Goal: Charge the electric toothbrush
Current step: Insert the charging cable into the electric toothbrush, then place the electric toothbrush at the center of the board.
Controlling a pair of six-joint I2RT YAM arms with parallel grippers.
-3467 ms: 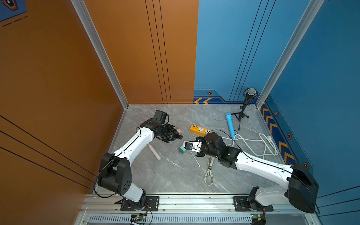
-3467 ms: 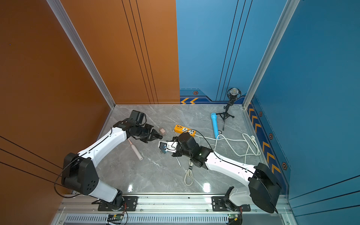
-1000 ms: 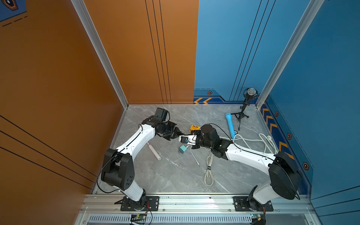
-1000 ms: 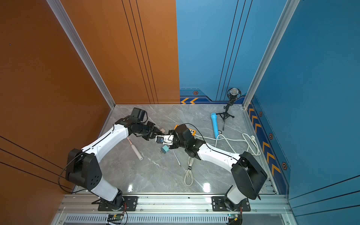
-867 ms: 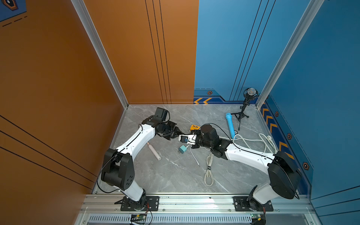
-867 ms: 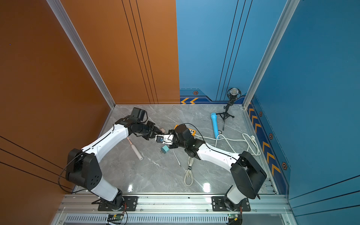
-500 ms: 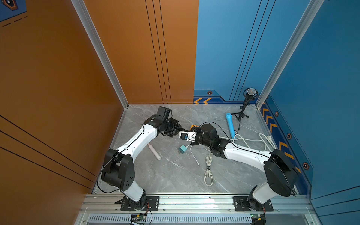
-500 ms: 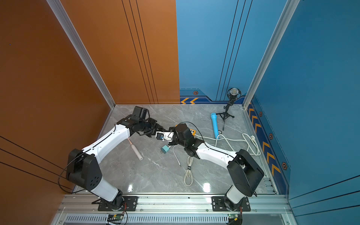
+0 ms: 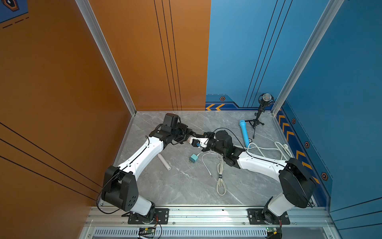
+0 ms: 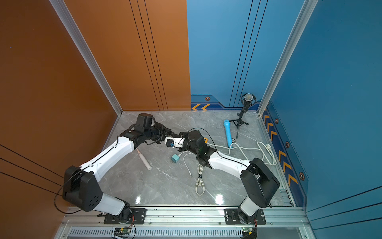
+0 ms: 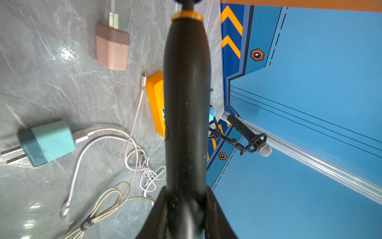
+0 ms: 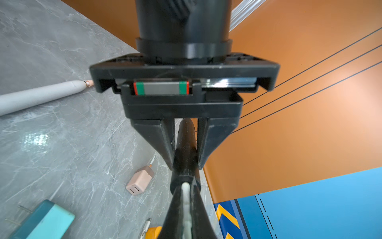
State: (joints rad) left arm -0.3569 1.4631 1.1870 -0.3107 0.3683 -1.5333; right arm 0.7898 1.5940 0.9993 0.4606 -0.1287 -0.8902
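The bare tabletop between the white stick-shaped handle and the teal charger is clear, so the robot's left gripper will next move down and back onto it and release the toothbrush [image 11: 187, 103].
A black electric toothbrush [image 11: 187, 103] with an orange ring runs straight out from my left gripper [image 11: 186, 189], which is shut on its body. The right wrist view shows the same toothbrush [image 12: 186, 149] end-on, clamped in the left gripper's jaws. My right gripper [image 12: 185, 190] meets the toothbrush with a white cable's plug end [image 12: 184, 187] pinched between its fingers. In both top views the left gripper [image 9: 189, 134] and right gripper [image 9: 201, 139] meet tip to tip above the floor's middle back. Whether the plug end is seated in the toothbrush is hidden.
Below lie a teal charger [image 9: 193, 159] with a loose white cable, a pink adapter [image 11: 112, 45], an orange power strip [image 11: 156, 103], a white stick-shaped handle [image 9: 164, 161] and a tied cable bundle [image 9: 220, 178]. A blue microphone [image 9: 244, 132], tripod microphone [image 9: 261, 109] and cord loops [image 9: 268, 149] are at the back right.
The grippers, already tip to tip a second ago, are still so. Over the last second both have shifted slightly toward the back, and the right arm has stretched further left.
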